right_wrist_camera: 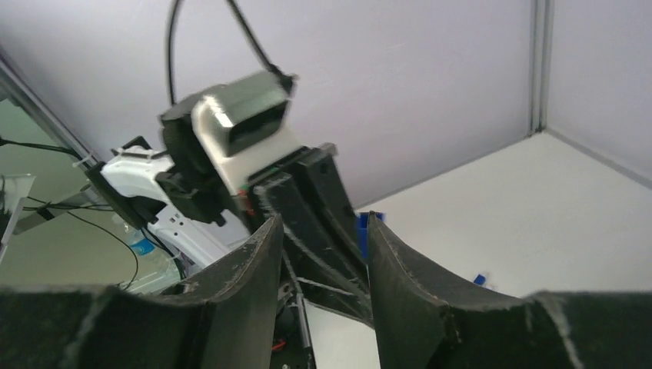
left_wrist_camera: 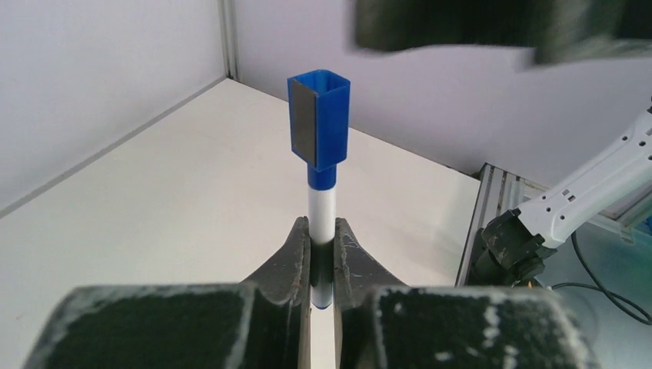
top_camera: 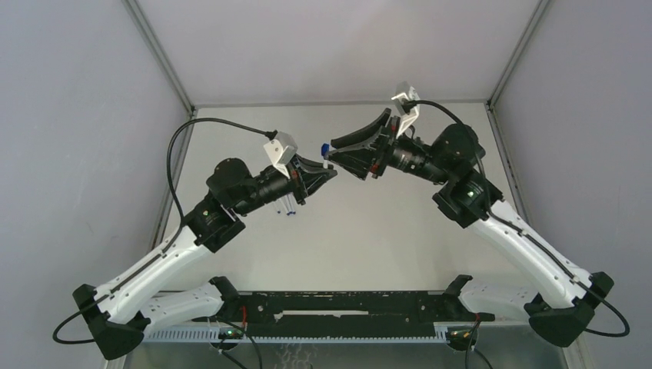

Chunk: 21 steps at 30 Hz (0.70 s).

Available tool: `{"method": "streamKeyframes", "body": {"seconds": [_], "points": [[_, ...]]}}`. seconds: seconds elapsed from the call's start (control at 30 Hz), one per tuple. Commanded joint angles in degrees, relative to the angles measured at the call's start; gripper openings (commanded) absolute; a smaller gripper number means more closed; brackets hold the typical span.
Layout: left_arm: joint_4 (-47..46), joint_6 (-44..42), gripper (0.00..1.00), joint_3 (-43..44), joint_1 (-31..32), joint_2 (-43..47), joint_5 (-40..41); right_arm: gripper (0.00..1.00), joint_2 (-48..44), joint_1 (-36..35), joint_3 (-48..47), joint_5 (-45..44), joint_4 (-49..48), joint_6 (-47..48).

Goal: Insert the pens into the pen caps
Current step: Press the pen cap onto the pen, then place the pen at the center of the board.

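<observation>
The tabletop beside the lying pens is below my left gripper, to its left in the top view, so that gripper will next swing sideways and down to let go of the white pen.
My left gripper [left_wrist_camera: 322, 231] is shut on a white pen [left_wrist_camera: 322, 211] that stands upright between its fingers. A dark blue cap [left_wrist_camera: 319, 119] sits on the pen's upper end. From above, the left gripper [top_camera: 329, 174] and the cap [top_camera: 326, 147] hang over the table's middle. The right gripper [top_camera: 333, 151] is open, its tips just beside the cap and nothing between them. In the right wrist view, the right gripper [right_wrist_camera: 323, 224] shows a wide gap, with a sliver of the blue cap [right_wrist_camera: 361, 234] by its right finger.
More white pens with blue ends [top_camera: 288, 209] lie on the table [top_camera: 384, 231] under the left wrist. A small blue piece [right_wrist_camera: 479, 279] lies on the table further off. Grey walls enclose the table on three sides.
</observation>
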<state>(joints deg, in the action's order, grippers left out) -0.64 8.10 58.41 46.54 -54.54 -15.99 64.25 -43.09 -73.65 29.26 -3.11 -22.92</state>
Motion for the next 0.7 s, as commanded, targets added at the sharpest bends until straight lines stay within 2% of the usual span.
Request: {"method": "streamKeyframes", "body": {"seconds": [0.0, 0.3, 0.37, 0.43, 0.5, 0.6, 0.67], "points": [[-4.0, 1.9, 0.0, -2.1, -0.3, 1.8, 0.2, 0.51, -6.8, 0.0, -1.5, 0.3, 2.3, 4.5], [-7.7, 3.7, 0.0, -1.5, -0.4, 3.5, -10.1, 0.52, -17.7, 0.0, 9.2, -12.1, 8.1, 9.8], [-7.7, 3.8, 0.0, -1.7, -0.4, 3.4, -10.2, 0.52, -19.3, 0.1, 11.4, -14.2, 9.4, 9.7], [-5.8, 3.8, 0.0, -2.0, -0.5, 3.1, -6.4, 0.51, -20.5, 0.1, 14.2, -15.1, 10.6, 8.9], [-2.7, 4.7, 0.0, -2.5, -1.2, 2.8, 0.9, 0.5, -21.3, 0.1, 16.6, -17.1, 12.8, 7.3], [0.2, 6.4, 0.01, -4.4, -4.3, 1.9, 8.5, 0.5, -22.1, 0.1, 20.8, -18.9, 14.9, 5.4], [3.0, 10.5, 0.01, -6.6, -7.2, 1.7, 14.1, 0.5, -22.7, 0.1, 23.9, -20.1, 13.9, 2.3]]}}
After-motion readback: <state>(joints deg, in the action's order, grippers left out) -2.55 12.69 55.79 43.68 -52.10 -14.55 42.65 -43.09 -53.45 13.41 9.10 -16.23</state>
